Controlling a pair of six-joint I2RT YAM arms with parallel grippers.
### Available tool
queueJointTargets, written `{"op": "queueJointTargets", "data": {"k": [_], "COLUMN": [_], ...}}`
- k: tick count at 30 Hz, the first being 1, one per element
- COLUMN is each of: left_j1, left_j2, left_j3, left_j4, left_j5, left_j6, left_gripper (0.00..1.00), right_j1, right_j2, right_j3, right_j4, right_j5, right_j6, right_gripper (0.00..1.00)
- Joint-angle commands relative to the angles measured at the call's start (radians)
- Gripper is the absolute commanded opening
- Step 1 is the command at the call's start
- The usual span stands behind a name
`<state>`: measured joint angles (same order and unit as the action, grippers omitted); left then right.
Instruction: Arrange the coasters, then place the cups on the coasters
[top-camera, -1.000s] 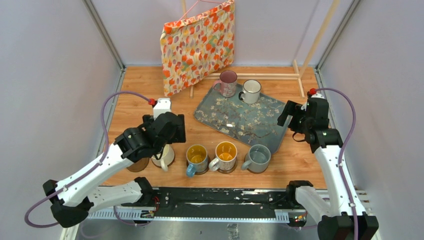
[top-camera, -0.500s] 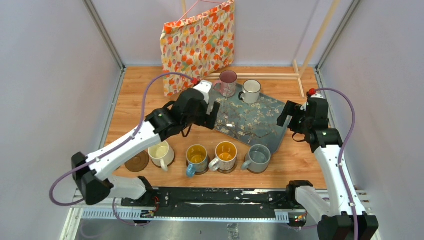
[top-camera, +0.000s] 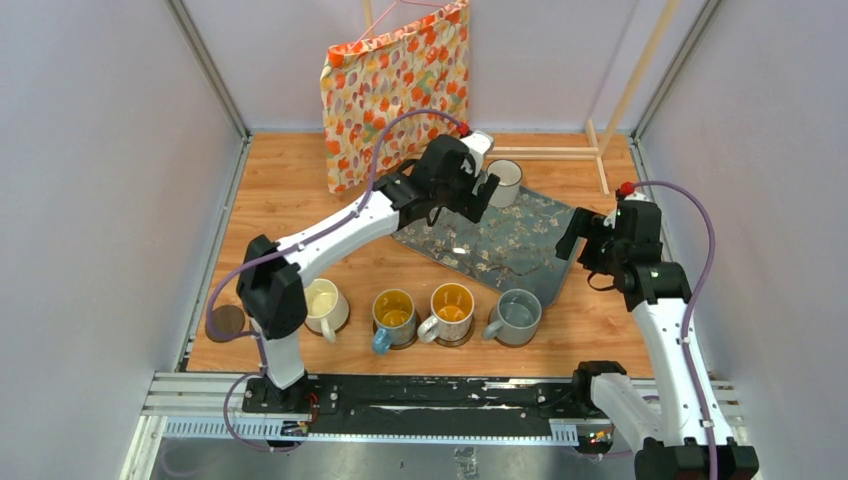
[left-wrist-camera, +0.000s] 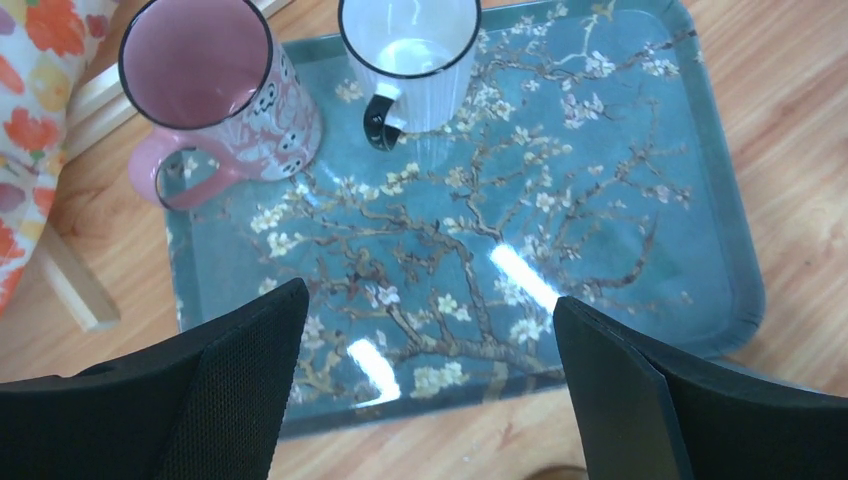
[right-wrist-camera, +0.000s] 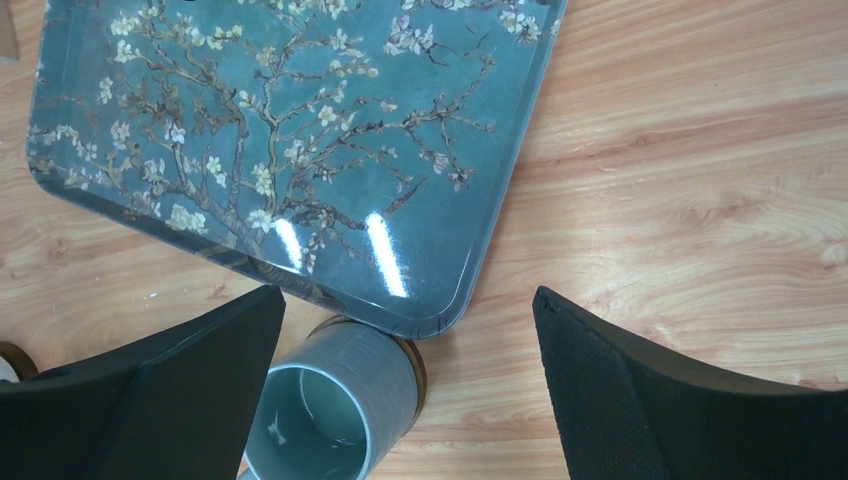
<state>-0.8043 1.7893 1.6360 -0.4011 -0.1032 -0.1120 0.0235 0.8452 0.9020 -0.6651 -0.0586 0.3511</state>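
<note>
My left gripper will next move toward the upper left of the wrist view and lower its open fingers to either side of the pink cup's handle (left-wrist-camera: 151, 180), because the handle sticks out there.
My left gripper (top-camera: 478, 198) hangs open and empty over the back of the floral tray (top-camera: 520, 262). In the left wrist view the left gripper (left-wrist-camera: 430, 292) is just short of the pink cup (left-wrist-camera: 205, 85) and the white dark-rimmed cup (left-wrist-camera: 410, 50), both on the tray (left-wrist-camera: 620, 200). The pink cup is hidden under that wrist from above. Along the front stand the cream cup (top-camera: 322, 305), the blue-handled cup (top-camera: 393, 317), the yellow-inside cup (top-camera: 450, 312) and the grey cup (top-camera: 517, 317). A bare coaster (top-camera: 228, 322) lies front left. My right gripper (top-camera: 587, 243) is open above the grey cup (right-wrist-camera: 335, 410), which sits on a coaster (right-wrist-camera: 420, 362).
A flowered cloth bag (top-camera: 395, 90) hangs from a wooden rack (top-camera: 560, 152) at the back. The tray's near corner (right-wrist-camera: 440, 325) almost touches the grey cup. Grey walls close in both sides, and the left arm's elbow (top-camera: 270, 295) stands beside the cream cup.
The left arm swung from the cream cup at the front left up to the back of the tray, its gripper open throughout. The right arm barely moved.
</note>
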Motion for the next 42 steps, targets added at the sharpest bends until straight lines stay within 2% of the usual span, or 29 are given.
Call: {"op": "queueJointTargets", "data": {"k": [1,13,25,31,38,42], "left_j1": [0.043,0.188,0.265,0.297,0.306,0.303], "left_j2": [0.078,0.216,0.389,0.461,0.492,0.485], "left_j3": [0.08,0.165,0.381,0.449,0.424,0.4], "left_j4": [0.028,0.021,-0.055,-0.094,-0.075,-0.068], "left_j5": [0.044,0.159,0.228,0.274,0.305,0.33], "left_j6": [0.047,0.154,0.226,0.24,0.241,0.212], "left_gripper": [0.98,0.98,0.97,0.9,0.85,0.78], "right_j1": [0.004,0.005,0.005,0.006,0.005,0.005], "right_j2": [-0.018,-0.02,-0.021,-0.016,-0.008,-0.009], "right_j3": [0.043,0.054,0.06,0.056,0.06,0.052], "right_j4": [-0.057,-0.082,-0.095,-0.095,-0.093,-0.09], "right_j5": [0.005,0.014,0.008,0.005,0.003,0.008], "right_j6": [-0.007,-0.025,-0.037,-0.038,-0.037,-0.038], "right_gripper": [1.0,1.0,1.0,1.0,1.0,1.0]}}
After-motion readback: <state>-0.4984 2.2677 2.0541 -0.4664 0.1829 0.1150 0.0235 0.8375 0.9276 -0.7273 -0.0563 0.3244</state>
